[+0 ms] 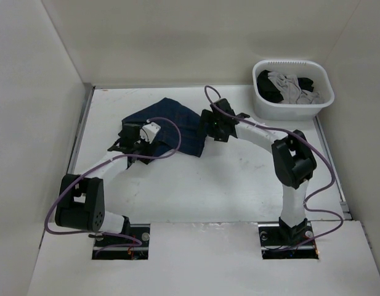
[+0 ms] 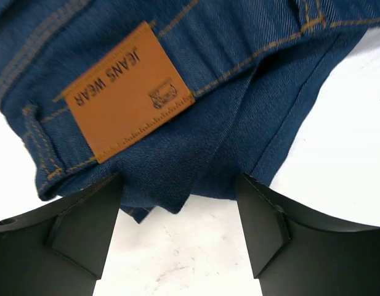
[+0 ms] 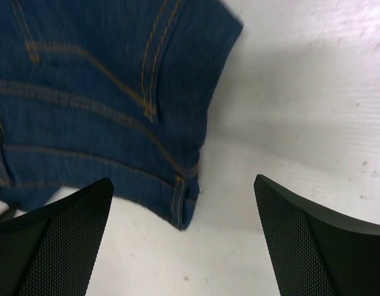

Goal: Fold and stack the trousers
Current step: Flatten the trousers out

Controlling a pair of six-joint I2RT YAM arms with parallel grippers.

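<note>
The jeans' stitched waistband corner [image 1: 200, 152] [image 3: 183, 217] lies below my open fingers and nearer my base, so my right gripper should lower and draw back onto it.
The dark navy jeans [image 1: 171, 120] lie folded in a compact pile at the back left of the table. My left gripper [image 1: 133, 137] is open at their left edge; in the left wrist view the orange tag [image 2: 128, 89] and the near fabric edge [image 2: 196, 179] lie just beyond the empty fingers [image 2: 85, 222]. My right gripper [image 1: 213, 125] is open at their right edge; in the right wrist view a stitched waistband corner [image 3: 183, 209] lies below the spread mesh fingers [image 3: 60, 240], which touch nothing.
A white basket [image 1: 266, 105] with grey and black garments [image 1: 288, 88] stands at the back right. White walls close in the table at left, back and right. A purple cable [image 1: 168, 139] loops over the jeans' near side.
</note>
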